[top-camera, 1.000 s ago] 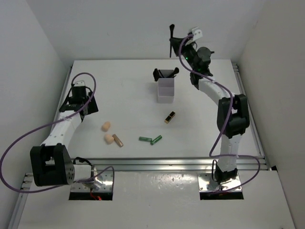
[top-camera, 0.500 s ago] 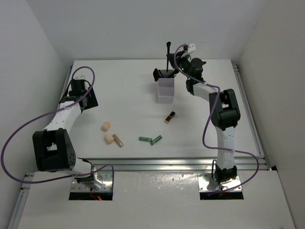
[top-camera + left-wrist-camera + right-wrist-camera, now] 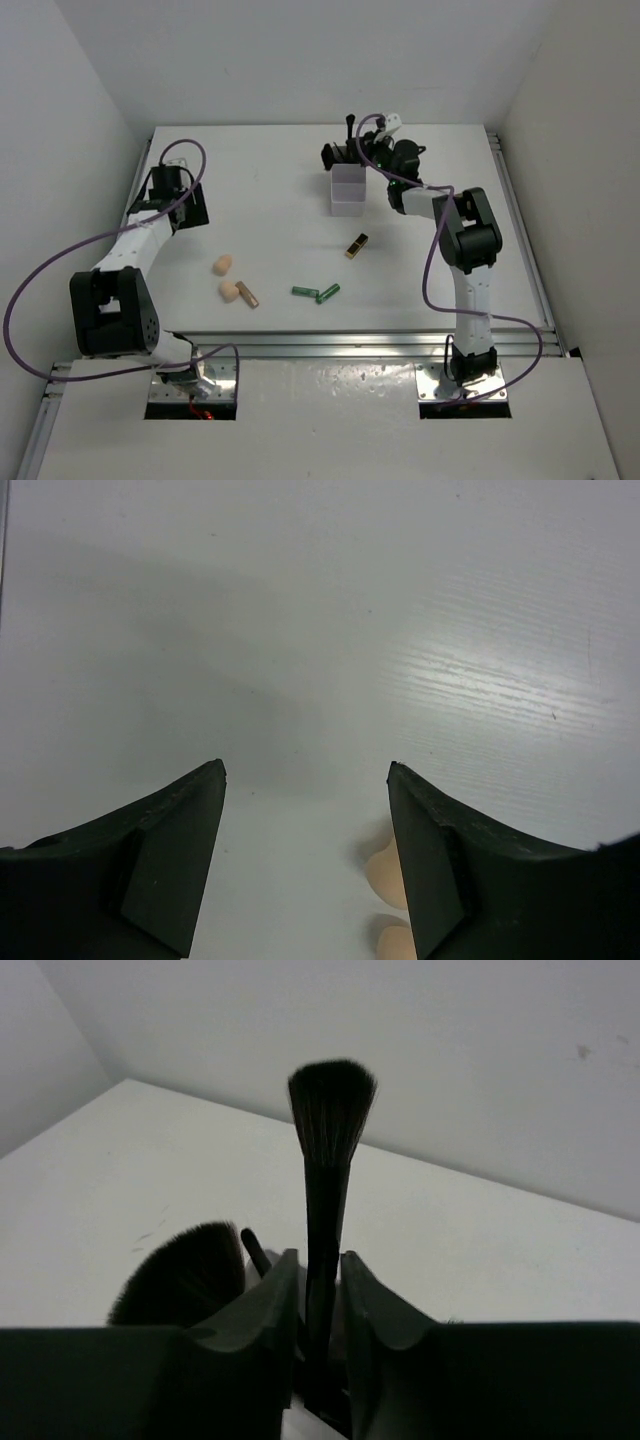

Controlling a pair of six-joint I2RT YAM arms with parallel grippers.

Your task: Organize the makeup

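Note:
My left gripper lowers back and to the right in the top view onto the farther beige sponge next, since it lies below and nearer my base.
My right gripper (image 3: 362, 150) is shut on a slim black brush (image 3: 350, 127) and holds it upright over the back compartment of the white box (image 3: 348, 197). In the right wrist view the brush (image 3: 328, 1130) stands between my fingers (image 3: 262, 1305), with a fan brush (image 3: 185, 1272) to its left. My left gripper (image 3: 180, 210) is open and empty at the far left. Two beige sponges (image 3: 222, 265) (image 3: 230, 290), a tan-gold tube (image 3: 248, 297), two green tubes (image 3: 305, 292) (image 3: 329, 293) and a black-gold lipstick (image 3: 356, 245) lie on the table. The sponges (image 3: 383, 872) show by my left gripper's (image 3: 305, 775) right finger.
Other black brushes (image 3: 332, 155) stand in the box's back compartment. White walls close in the table on the left, back and right. A metal rail (image 3: 350, 342) runs along the near edge.
My right gripper has come down and left with the brush, from high above the box to its back compartment. My left gripper has shifted slightly towards the back.

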